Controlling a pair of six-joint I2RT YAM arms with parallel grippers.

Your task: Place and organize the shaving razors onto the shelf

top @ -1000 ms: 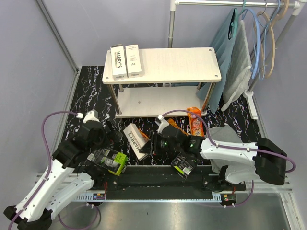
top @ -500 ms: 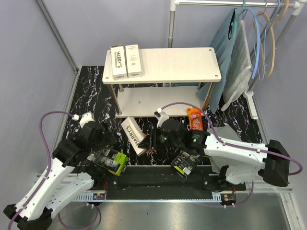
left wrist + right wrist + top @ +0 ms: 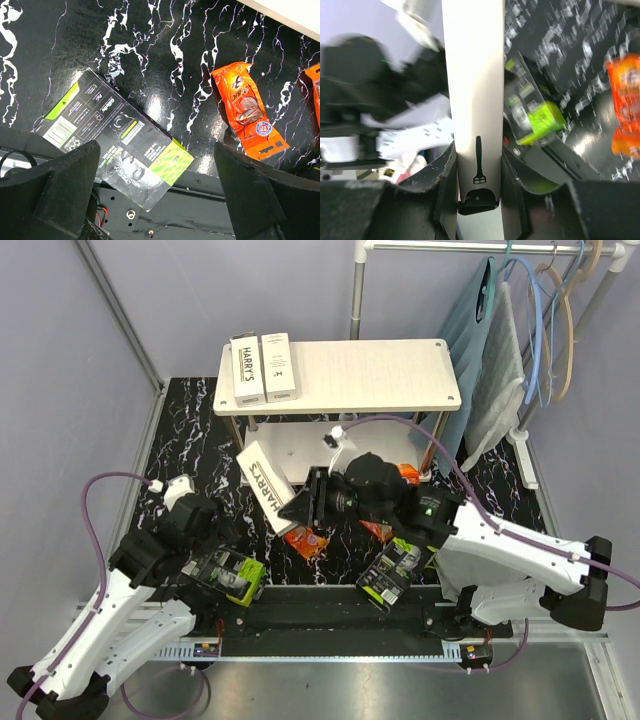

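Observation:
The third box in my right gripper goes up and outward next and comes free on the bare top board beside the boxes.
My right gripper (image 3: 300, 508) is shut on a long white HARRY'S box (image 3: 264, 486) and holds it tilted in the air in front of the shelf's (image 3: 350, 375) lower board. In the right wrist view the box (image 3: 475, 90) stands clamped between both fingers (image 3: 435, 175). Two more HARRY'S boxes (image 3: 262, 368) lie side by side on the top board's left end. My left gripper (image 3: 157, 155) is open and empty above a black-and-lime pack (image 3: 115, 150) at the mat's near edge. An orange pack (image 3: 247, 115) lies to its right.
A second black-and-lime pack (image 3: 392, 570) lies near the right arm's base. More orange packs (image 3: 404, 474) lie partly hidden under the right arm. A clothes rail with hangers and grey cloths (image 3: 510, 350) stands at the right. A metal post (image 3: 120, 320) rises at the left.
My right gripper has lifted the white box off the mat and carried it up and back toward the shelf, uncovering an orange pack. The left arm has stayed put.

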